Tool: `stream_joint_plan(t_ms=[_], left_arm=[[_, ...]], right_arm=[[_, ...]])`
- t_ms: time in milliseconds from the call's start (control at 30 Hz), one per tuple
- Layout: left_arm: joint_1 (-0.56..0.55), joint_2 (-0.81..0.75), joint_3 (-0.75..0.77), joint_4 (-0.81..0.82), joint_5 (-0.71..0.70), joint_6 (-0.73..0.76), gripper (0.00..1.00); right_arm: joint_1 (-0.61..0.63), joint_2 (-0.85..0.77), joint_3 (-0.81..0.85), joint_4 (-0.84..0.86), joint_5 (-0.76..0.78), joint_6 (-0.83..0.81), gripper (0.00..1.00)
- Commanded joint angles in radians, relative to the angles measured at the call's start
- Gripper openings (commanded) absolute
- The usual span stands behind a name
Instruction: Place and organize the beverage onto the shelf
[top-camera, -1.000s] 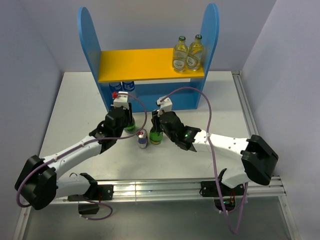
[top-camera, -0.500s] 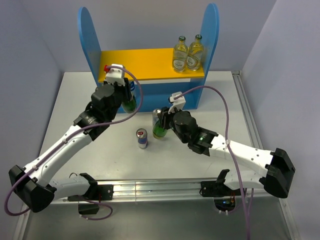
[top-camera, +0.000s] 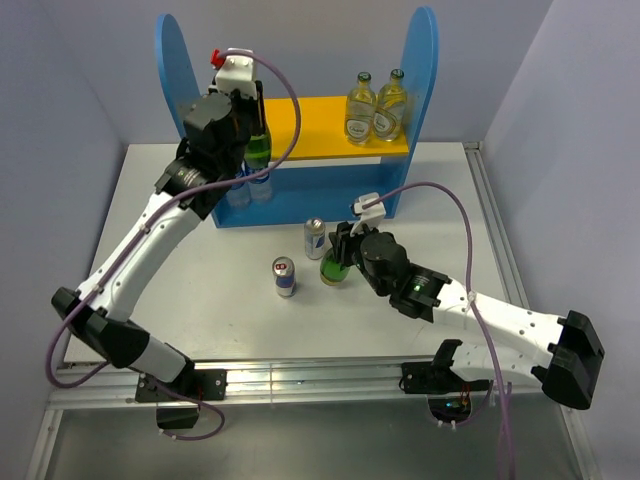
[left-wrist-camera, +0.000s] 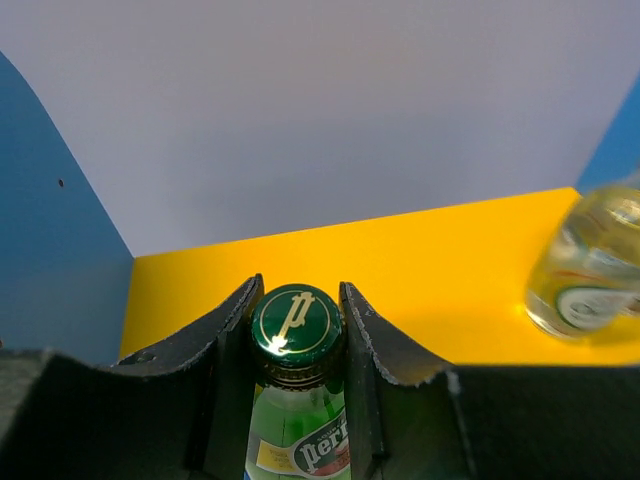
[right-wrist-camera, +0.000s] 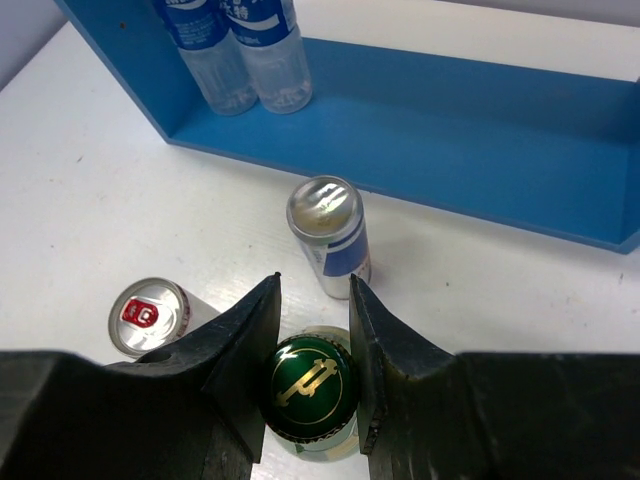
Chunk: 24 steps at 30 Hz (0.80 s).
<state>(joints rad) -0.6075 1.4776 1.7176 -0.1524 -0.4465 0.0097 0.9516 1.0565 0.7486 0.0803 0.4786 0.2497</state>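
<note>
The bare yellow board beside the shelf's blue side panel is to the left and slightly up in the top view, so my left gripper will next move there, lower and release.
My left gripper (top-camera: 257, 135) is shut on the neck of a dark green bottle (top-camera: 259, 152) and holds it high over the left part of the shelf's yellow upper board (top-camera: 310, 128). In the left wrist view the jaws (left-wrist-camera: 299, 292) clamp its cap (left-wrist-camera: 296, 322) above the board (left-wrist-camera: 420, 250). My right gripper (top-camera: 340, 252) is shut on the second green bottle (top-camera: 333, 270) in front of the shelf, its cap (right-wrist-camera: 312, 388) between the jaws (right-wrist-camera: 313, 300). Two yellowish bottles (top-camera: 375, 106) stand on the board's right end. Two slim cans (top-camera: 315, 238) (top-camera: 285, 277) stand on the table.
Two small water bottles with blue labels (top-camera: 250, 186) stand at the left of the shelf's lower level (right-wrist-camera: 450, 110). The tall blue side panels (top-camera: 172, 60) (top-camera: 424, 60) flank the board. The far can (right-wrist-camera: 328, 233) stands just ahead of my right gripper, the other can (right-wrist-camera: 150, 315) to its left.
My left arm has lifted its green bottle from the table up to the level of the yellow board. My right gripper has carried its green bottle a little to the right.
</note>
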Motion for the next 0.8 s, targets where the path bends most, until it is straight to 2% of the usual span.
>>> stream_joint_plan(t_ms=[0,300,533,567,633,667,733,767], left_arm=[[0.055,0.026,0.128,0.093,0.014,0.042,0.0],[0.213,0.087,0.145,0.119,0.074,0.001,0.0],[0.27,0.104,0.102,0.143,0.081,-0.002,0.0],[0.272,0.104,0.097,0.143,0.081,-0.037,0.01],[0.275,0.102,0.089,0.143,0.077,-0.048,0.11],[0.275,0.099,0.085,0.172,0.077,-0.048,0.28],[0.275,0.09,0.06,0.186,0.068,-0.05,0.45],[0.275,0.078,0.05,0.195,0.059,-0.047,0.6]], right_arm=[[0.006,-0.072,0.014,0.141,0.043,0.0,0.0],[0.007,-0.099,0.044,0.102,0.068,-0.038,0.0],[0.004,-0.053,0.142,0.082,0.074,-0.084,0.0],[0.004,-0.047,0.161,0.078,0.078,-0.092,0.0],[0.004,-0.027,0.218,0.075,0.084,-0.115,0.0],[0.003,-0.018,0.238,0.073,0.087,-0.121,0.0],[0.001,0.011,0.303,0.07,0.087,-0.142,0.0],[-0.001,0.02,0.326,0.064,0.089,-0.148,0.0]])
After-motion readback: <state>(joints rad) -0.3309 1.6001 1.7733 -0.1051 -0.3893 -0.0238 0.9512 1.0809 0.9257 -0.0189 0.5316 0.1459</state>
